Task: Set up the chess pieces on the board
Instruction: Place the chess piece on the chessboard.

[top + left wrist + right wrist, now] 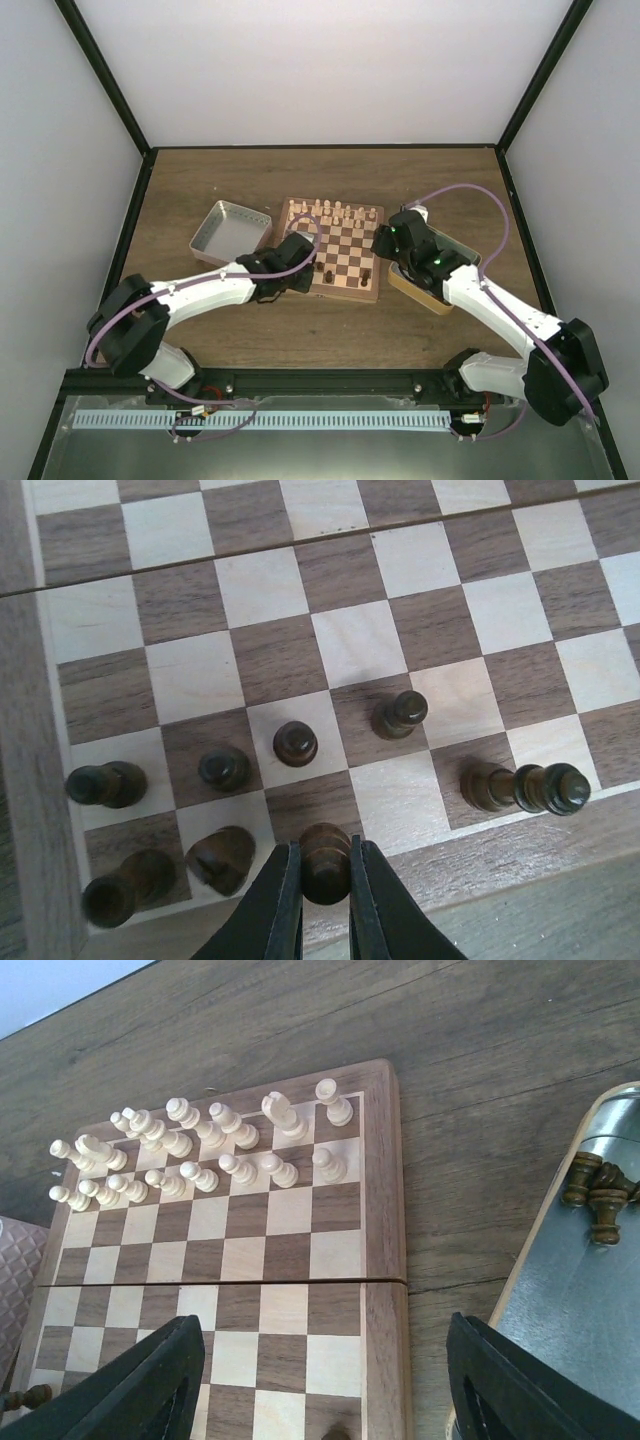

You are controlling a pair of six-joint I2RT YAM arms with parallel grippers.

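Observation:
The brown piece will go down next onto the near row's empty dark square with my left gripper, because the squares between there and the corner of the board hold dark pieces.
The chessboard (345,262) lies mid-table, also in the left wrist view (360,640) and the right wrist view (290,1255). My left gripper (325,872) is shut on a dark brown chess piece (326,858) over the board's near row. Several dark pieces stand on the near rows, all of them (296,742) upright. My right gripper (320,1385) is open and empty above the board's right edge. Three dark pieces (597,1195) lie in the tin (590,1300) to its right. Cream pieces (200,1145) fill the far rows.
A second metal tin (231,233) sits left of the board. The right tin (440,275) lies under my right arm. Dark frame posts and white walls bound the wooden table (330,180).

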